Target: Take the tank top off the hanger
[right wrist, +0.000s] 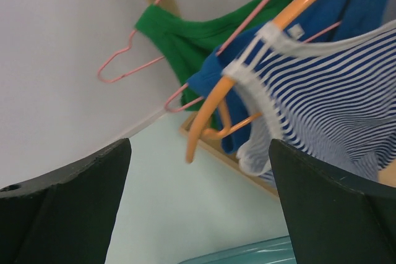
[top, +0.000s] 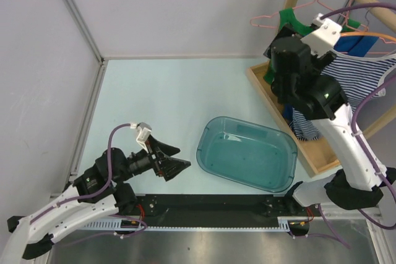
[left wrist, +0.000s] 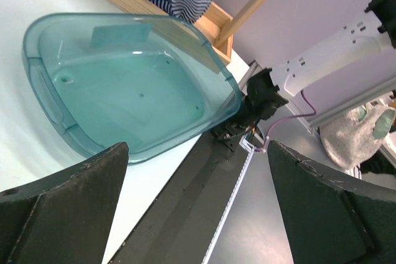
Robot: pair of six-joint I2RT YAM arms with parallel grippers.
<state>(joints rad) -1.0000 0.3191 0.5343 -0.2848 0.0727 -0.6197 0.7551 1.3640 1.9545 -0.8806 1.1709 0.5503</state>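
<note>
Next, my right gripper will go toward the right in the top view, around the tank top's near strap (right wrist: 237, 73), since the striped tank top hangs on that side of it.
A blue-and-white striped tank top (right wrist: 328, 100) hangs on an orange hanger (right wrist: 213, 103) from the wooden rail at the right; it also shows in the top view (top: 362, 75). Its near strap sits over the hanger's arm, and the hanger's end sticks out bare. My right gripper (right wrist: 198, 214) is open and empty, raised just short of the hanger end and the strap; in the top view it (top: 286, 41) is beside the rack. My left gripper (top: 176, 164) is open and empty, well above the table left of the tub.
A teal plastic tub (top: 247, 153) sits mid-table. A wooden rack base (top: 275, 100) stands at the right. A green top (right wrist: 204, 32) and a blue top (right wrist: 213, 78) hang on pink hangers (right wrist: 130, 60) behind the striped one. The wall is close at the back.
</note>
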